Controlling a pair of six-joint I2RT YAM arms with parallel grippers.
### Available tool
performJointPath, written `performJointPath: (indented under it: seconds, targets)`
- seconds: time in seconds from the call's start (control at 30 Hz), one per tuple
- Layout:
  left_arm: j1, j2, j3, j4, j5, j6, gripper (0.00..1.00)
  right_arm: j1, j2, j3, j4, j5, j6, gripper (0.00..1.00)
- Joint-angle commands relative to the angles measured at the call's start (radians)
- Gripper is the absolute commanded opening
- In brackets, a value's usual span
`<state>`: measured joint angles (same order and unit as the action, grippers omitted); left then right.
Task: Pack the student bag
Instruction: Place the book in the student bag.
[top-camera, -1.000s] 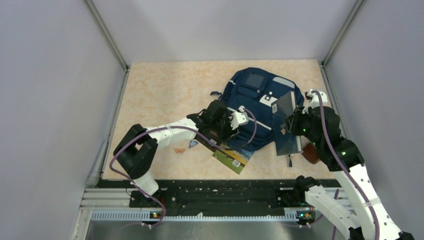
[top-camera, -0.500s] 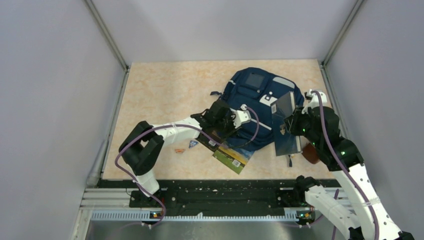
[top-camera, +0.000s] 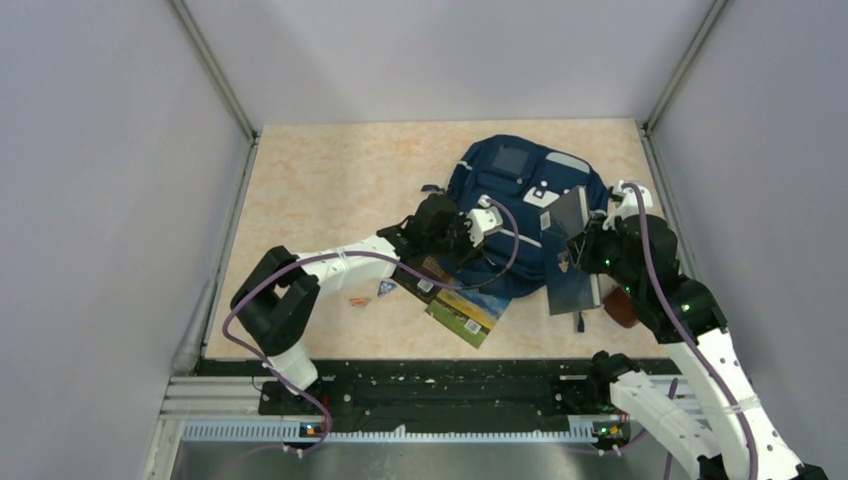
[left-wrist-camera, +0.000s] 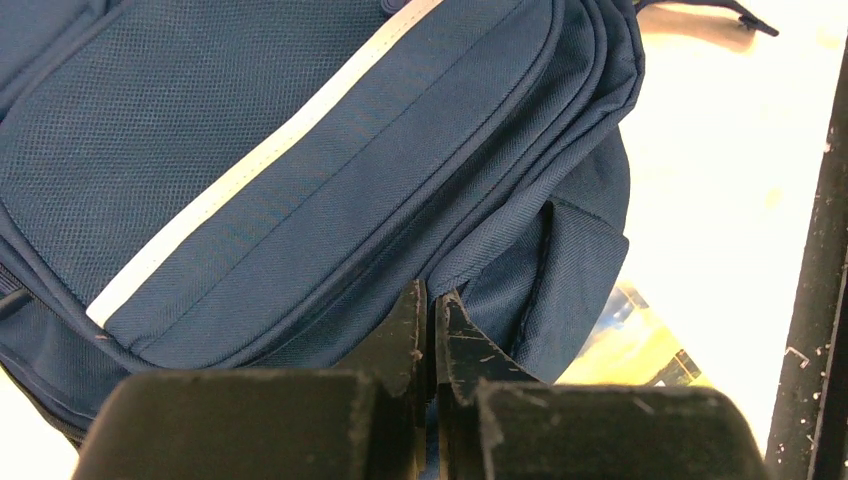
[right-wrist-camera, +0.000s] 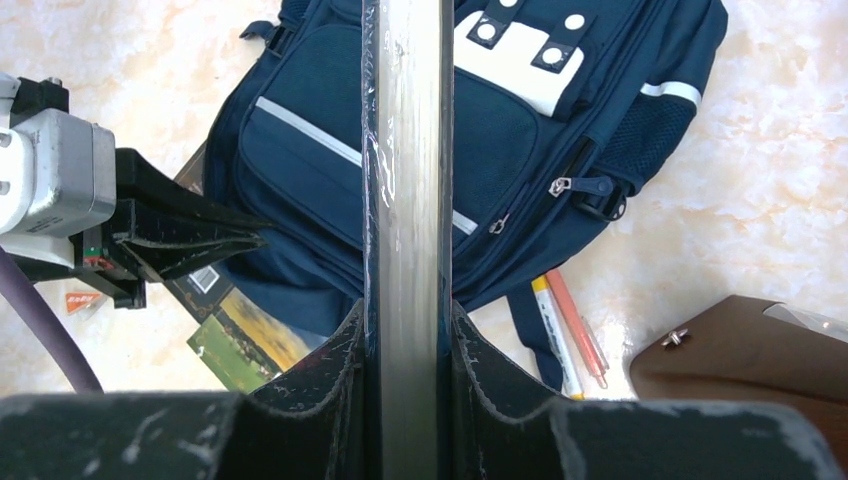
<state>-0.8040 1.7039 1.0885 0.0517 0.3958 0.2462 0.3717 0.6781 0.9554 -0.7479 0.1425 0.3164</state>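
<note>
The bag's near fold (top-camera: 508, 264) (right-wrist-camera: 318, 268) is pinched by my left gripper, so my right gripper next needs to go down to the left in the top view, under that fold, and let go of the book.
The student bag (top-camera: 515, 195), navy with pale stripes and a white patch, lies face up at the back right of the table. My left gripper (top-camera: 472, 238) is at its near left edge. In the left wrist view this gripper (left-wrist-camera: 432, 300) is shut, with a fold of the bag's fabric (left-wrist-camera: 300, 150) pinched between the fingers. My right gripper (right-wrist-camera: 405, 320) is shut on a dark blue book (right-wrist-camera: 408, 150), held edge-on above the bag (right-wrist-camera: 500, 130). From above, the book (top-camera: 575, 290) stands tilted over the bag's right side, with the right gripper (top-camera: 574, 255) on it.
A picture book with a green and yellow cover (top-camera: 468, 315) lies partly under the bag's near edge. Two pens (right-wrist-camera: 565, 330) and a brown case (right-wrist-camera: 740, 350) lie to the bag's right. Small scraps (top-camera: 357, 299) sit near the left arm. Walls enclose the table.
My left gripper has moved a little up and right onto the bag's edge and shut its jaws there. The right arm and the book have stayed put.
</note>
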Motion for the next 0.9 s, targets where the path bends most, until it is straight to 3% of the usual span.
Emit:
performJointPath:
  seconds: [0.0, 0.2, 0.77, 0.87]
  targets:
    - [0.004, -0.070, 0.052, 0.174, -0.022, -0.031, 0.00, 0.001, -0.039, 0.050, 0.112, -0.035, 0.033, 0.00]
    - [0.017, -0.084, 0.074, 0.216, -0.012, -0.040, 0.00, 0.001, -0.075, 0.050, 0.122, -0.100, 0.068, 0.00]
    - [0.062, 0.054, 0.172, -0.099, 0.258, 0.019, 0.05, 0.001, -0.074, -0.144, 0.190, -0.210, 0.175, 0.00]
    - [0.061, 0.074, 0.175, -0.116, 0.244, 0.025, 0.00, 0.001, -0.073, -0.134, 0.188, -0.206, 0.175, 0.00]
